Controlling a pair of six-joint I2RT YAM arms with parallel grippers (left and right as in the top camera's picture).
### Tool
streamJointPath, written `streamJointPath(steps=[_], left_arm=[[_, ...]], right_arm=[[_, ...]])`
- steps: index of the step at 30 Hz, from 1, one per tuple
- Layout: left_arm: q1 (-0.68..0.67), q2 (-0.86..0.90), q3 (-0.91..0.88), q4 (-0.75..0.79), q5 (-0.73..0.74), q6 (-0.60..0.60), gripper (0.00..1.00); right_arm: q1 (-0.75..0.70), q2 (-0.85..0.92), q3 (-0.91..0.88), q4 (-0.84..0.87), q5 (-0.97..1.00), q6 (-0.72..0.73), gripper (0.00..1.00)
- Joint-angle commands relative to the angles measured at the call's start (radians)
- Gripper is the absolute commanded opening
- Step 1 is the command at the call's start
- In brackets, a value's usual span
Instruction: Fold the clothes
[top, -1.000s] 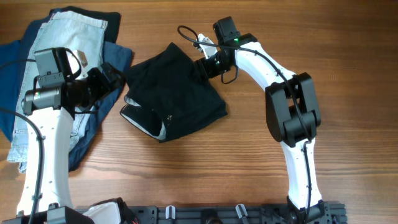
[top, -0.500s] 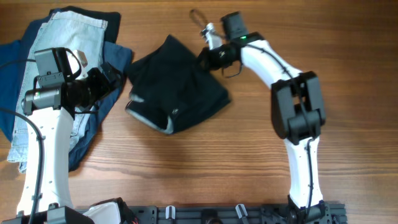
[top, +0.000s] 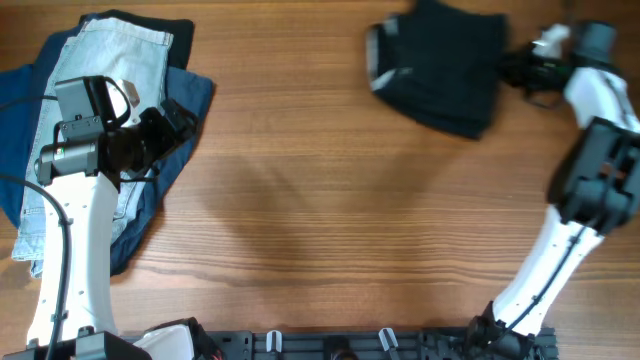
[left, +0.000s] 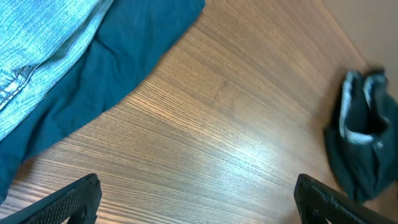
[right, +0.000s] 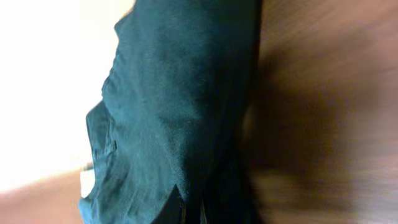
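Observation:
The right gripper will first swing to the right in the overhead view to get the black shorts (top: 440, 70) onto empty wood, then lower and release them, because they are already folded.
The black shorts (top: 440, 70), folded into a bundle with the pale waistband lining showing at the left, hang blurred over the table's back, just right of the middle. My right gripper (top: 510, 68) is shut on their right edge. In the right wrist view the black fabric (right: 180, 106) runs down the middle of the frame, pinched between the fingertips (right: 189, 208). The shorts also show at the right edge of the left wrist view (left: 360, 137). My left gripper (top: 180, 122) is open and empty at the edge of the clothes pile, its fingertips (left: 199, 199) wide apart over bare wood.
A pile of light-wash denim shorts (top: 100, 70) and navy blue garments (top: 190, 95) lies at the far left; the navy cloth (left: 112, 68) and denim (left: 37, 37) show in the left wrist view. The wooden table (top: 330, 220) spans the middle.
My right gripper has swept the black shorts from the table's middle-left to the back, just right of the middle, lifting them off the wood. The left arm has not moved.

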Motion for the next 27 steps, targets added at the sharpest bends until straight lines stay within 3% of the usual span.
streamJointPath(steps=[1,5,11,16,22,27], left_arm=[[-0.011,0.006,-0.005,0.008,-0.006,-0.018,0.99],[-0.011,0.006,-0.005,0.009,-0.006,-0.019,0.98],[-0.011,0.006,-0.005,0.008,-0.006,-0.023,0.98],[-0.011,0.006,-0.005,0.019,-0.006,-0.053,0.98],[-0.017,0.006,-0.005,0.025,-0.006,-0.053,0.98],[-0.017,0.006,-0.005,0.031,-0.006,-0.053,0.98]], right_arm=[[-0.197,0.018,-0.004,-0.04,0.006,0.095,0.04],[-0.368,0.018,-0.004,-0.068,0.018,0.1,0.04],[-0.523,0.018,-0.004,-0.145,0.226,0.103,0.04],[-0.541,0.018,-0.004,-0.158,0.331,0.121,0.04],[-0.54,0.018,-0.004,-0.24,0.492,0.344,0.04],[-0.537,0.016,-0.004,-0.263,0.473,0.292,0.04]])
